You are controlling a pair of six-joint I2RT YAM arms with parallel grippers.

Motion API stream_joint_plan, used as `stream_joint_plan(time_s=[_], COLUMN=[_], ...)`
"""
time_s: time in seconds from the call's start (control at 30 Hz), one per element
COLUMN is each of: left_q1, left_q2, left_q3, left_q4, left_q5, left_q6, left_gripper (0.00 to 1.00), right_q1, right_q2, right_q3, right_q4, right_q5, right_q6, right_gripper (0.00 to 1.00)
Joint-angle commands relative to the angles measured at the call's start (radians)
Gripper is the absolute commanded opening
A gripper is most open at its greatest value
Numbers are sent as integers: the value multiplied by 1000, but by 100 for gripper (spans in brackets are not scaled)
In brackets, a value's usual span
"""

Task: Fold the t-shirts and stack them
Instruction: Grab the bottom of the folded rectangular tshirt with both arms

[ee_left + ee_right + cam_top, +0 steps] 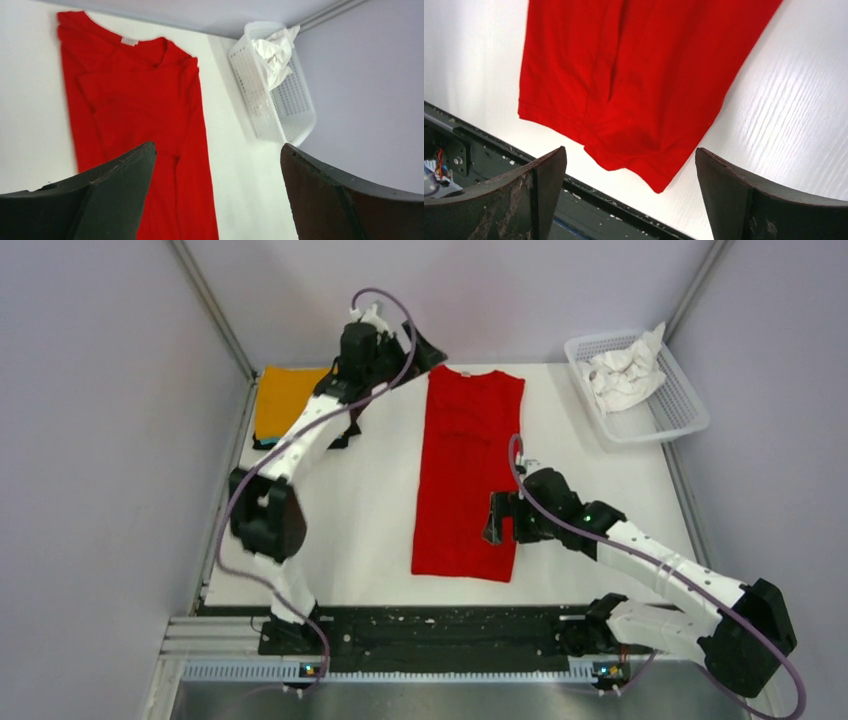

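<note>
The corner of the red t-shirt is below my open fingers, so my right gripper should next move down and back toward the black bar, onto the red t-shirt's near basket-side corner (508,577) (658,186).
A bright red t-shirt (468,472) lies flat in the middle of the table, folded into a long narrow strip, collar at the far end. It also shows in the left wrist view (135,115) and the right wrist view (639,75). A folded orange t-shirt (285,400) lies at the far left on top of darker cloth. A crumpled white t-shirt (625,370) sits in the basket. My left gripper (425,352) is open and empty, above the table just left of the red shirt's collar. My right gripper (497,520) is open and empty over the red shirt's near right edge.
A white plastic mesh basket (685,405) stands at the far right corner; it also shows in the left wrist view (295,117). A black rail (430,630) runs along the table's near edge. Grey walls close in both sides and the back.
</note>
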Motion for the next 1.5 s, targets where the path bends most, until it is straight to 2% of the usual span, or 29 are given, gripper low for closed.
stream_joint_plan(time_s=[0.0, 0.13, 0.23, 0.4, 0.47, 0.53, 0.87, 1.13, 1.33, 1.47], left_q1=[-40, -117, -156, -187, -192, -202, -260, -312, -320, -320], left_q2=[-351, -585, -705, -836, -854, -850, -735, -638, -609, -573], left_q3=[-420, -752, -921, -1079, -1133, -1177, -1243, -1247, -1253, -1231], left_q4=[-73, -153, -222, -337, -327, -301, -181, -143, -141, -163], left_q5=[-98, -135, -122, -116, -75, -19, 66, 106, 103, 67], left_q6=[115, 101, 49, 39, 29, 16, -16, -22, -17, -5], left_gripper=[99, 99, 99, 99, 98, 93, 75, 60, 41, 26], right_q1=[-1, 1, 4, 4, 4, 5, 6, 8, 7, 7], right_q2=[27, 23, 15, 59, 81, 86, 72, 68, 43, 27], right_q3=[-33, -99, -142, -166, -186, -209, -307, -337, -339, -346], right_q4=[-90, -91, -55, 3, 15, 43, 170, 129, 73, 48], right_q5=[19, -68, -81, -73, -68, -76, -90, -73, -54, -62], right_q6=[157, 259, 295, 305, 326, 342, 427, 457, 460, 456], right_gripper=[95, 88, 84, 79, 75, 70, 47, 30, 14, 9])
